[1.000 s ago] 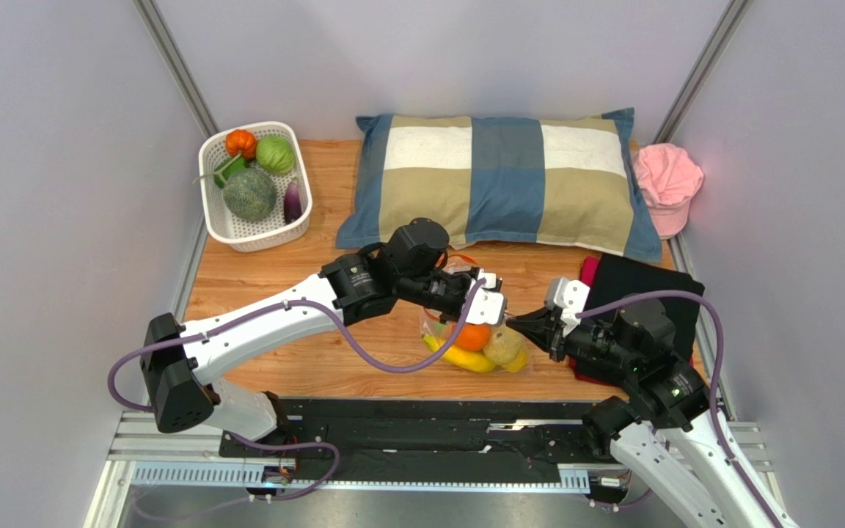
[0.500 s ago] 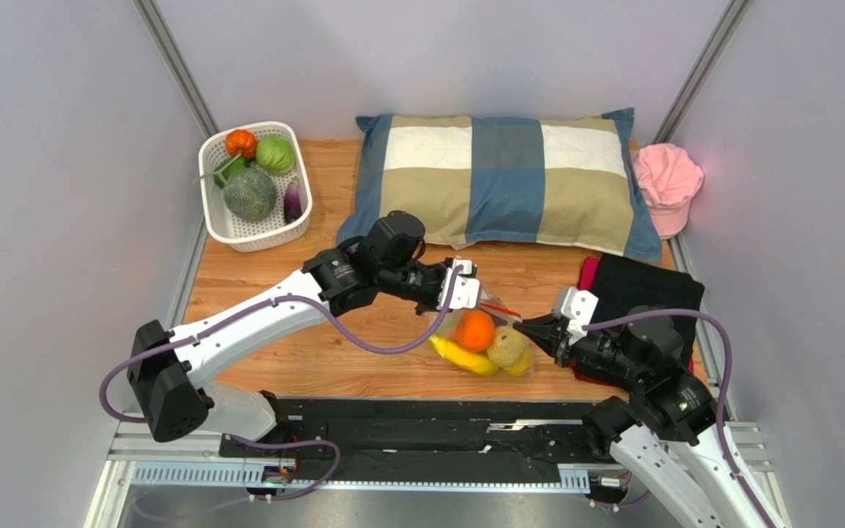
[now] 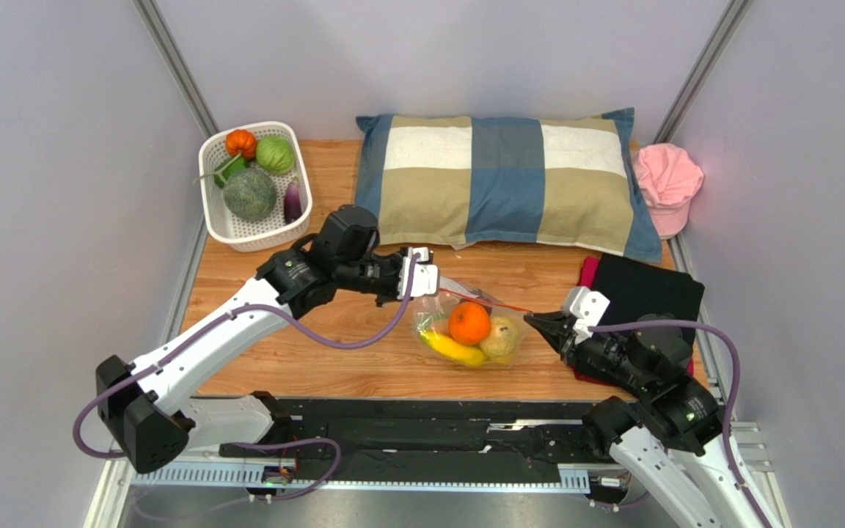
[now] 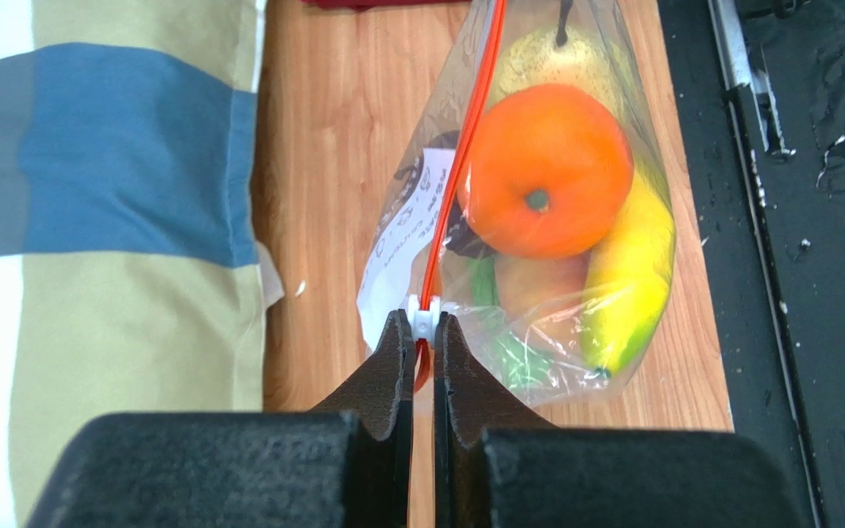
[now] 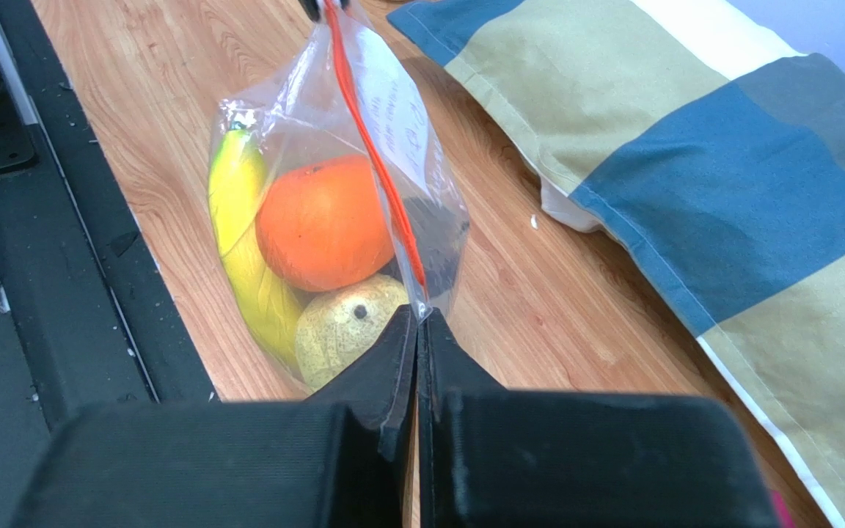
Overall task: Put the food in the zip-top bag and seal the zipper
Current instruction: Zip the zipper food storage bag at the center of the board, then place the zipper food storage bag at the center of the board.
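The slider in my left gripper should next move away from my right gripper to the zipper's end [image 4: 423, 374], because a loop of orange-red zipper still shows behind it.
The clear zip-top bag [image 3: 469, 336] hangs stretched between my two grippers over the wooden table. Inside are the round orange, yellow banana [image 4: 631, 275], tan pear [image 5: 350, 330] and a green fruit [image 4: 504, 347]. The lemon is hidden. The orange-red zipper [image 4: 458, 176] runs taut along the bag's top edge. My left gripper [image 4: 424, 328] is shut on the white zipper slider [image 4: 424, 319], just short of the bag's left end. My right gripper [image 5: 417, 319] is shut on the bag's right corner, at the zipper's right end [image 3: 535, 316].
A white basket [image 3: 218, 220] with several vegetables stands at the back left. A checked pillow [image 3: 504, 176] lies across the back. A pink cap [image 3: 667, 182] and dark folded cloth [image 3: 642, 286] are at the right. The black base rail [image 3: 416, 424] runs along the near edge.
My left gripper has slid leftward along the zipper, from near the right gripper to just short of the bag's left end. The bag is now stretched out and the right gripper has drawn slightly right.
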